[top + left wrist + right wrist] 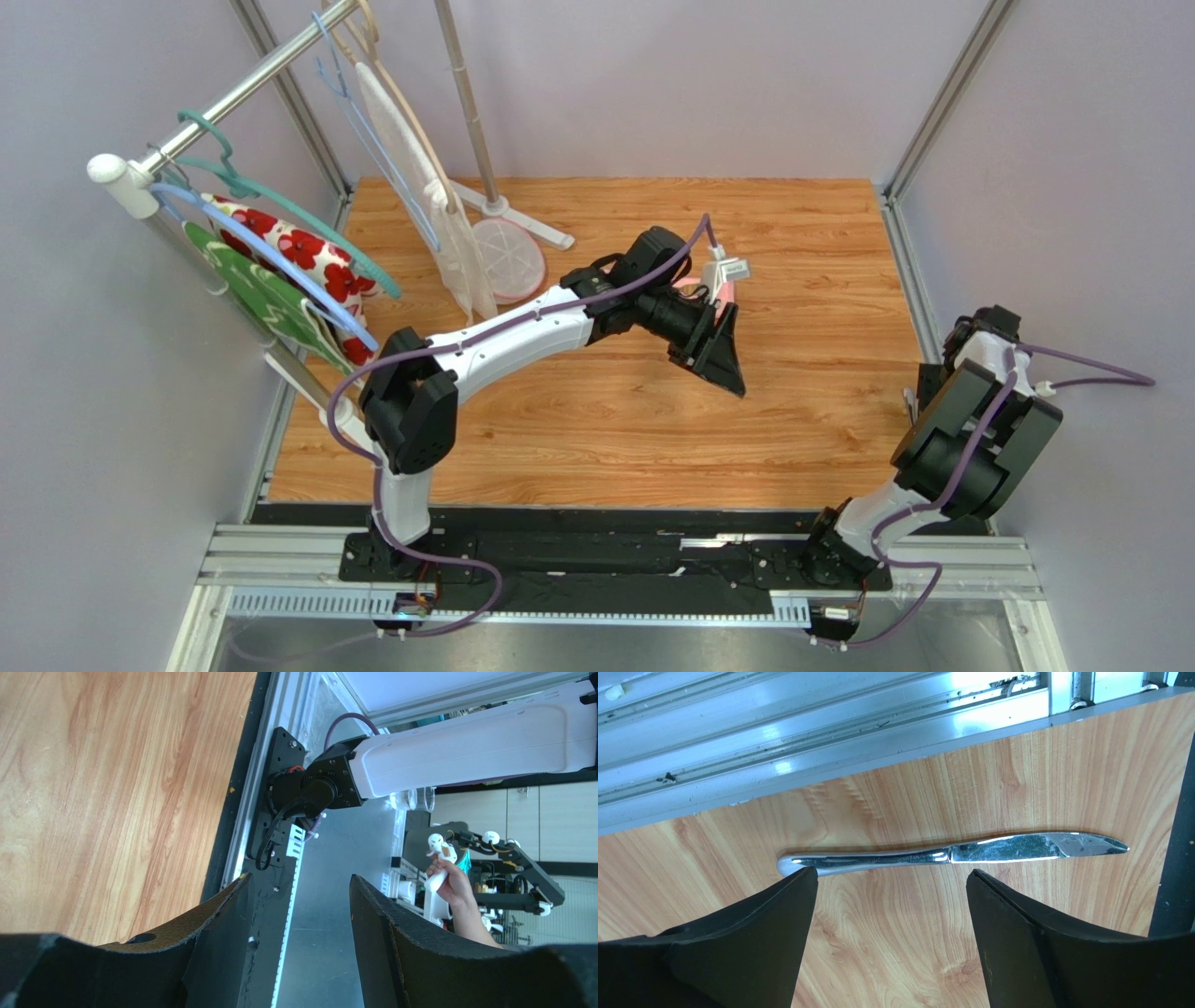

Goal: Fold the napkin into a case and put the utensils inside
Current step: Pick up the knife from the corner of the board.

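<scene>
The knife runs from finger to finger. My right gripper will next turn and lower to set its fingers astride the slim part of the knife's handle (882, 859).
One of the utensils, a silver knife (948, 854), lies flat on the wooden table (892, 952) close to its metal edge rail. My right gripper (892, 871) hovers open just in front of the knife's handle, with bare wood between its fingers. In the top view the right arm (968, 420) is folded at the table's right edge and hides the knife. My left gripper (730, 375) hangs open and empty above the table's middle, and its wrist view (298, 878) looks back at the near rail. The napkin does not show plainly in any view.
At the back left stands a rack (225, 105) with hangers, carrying a white cloth with red flowers (302, 259) and a green cloth (267, 301). A white stand with a straight bar foot is behind the left arm. Grey walls enclose the table.
</scene>
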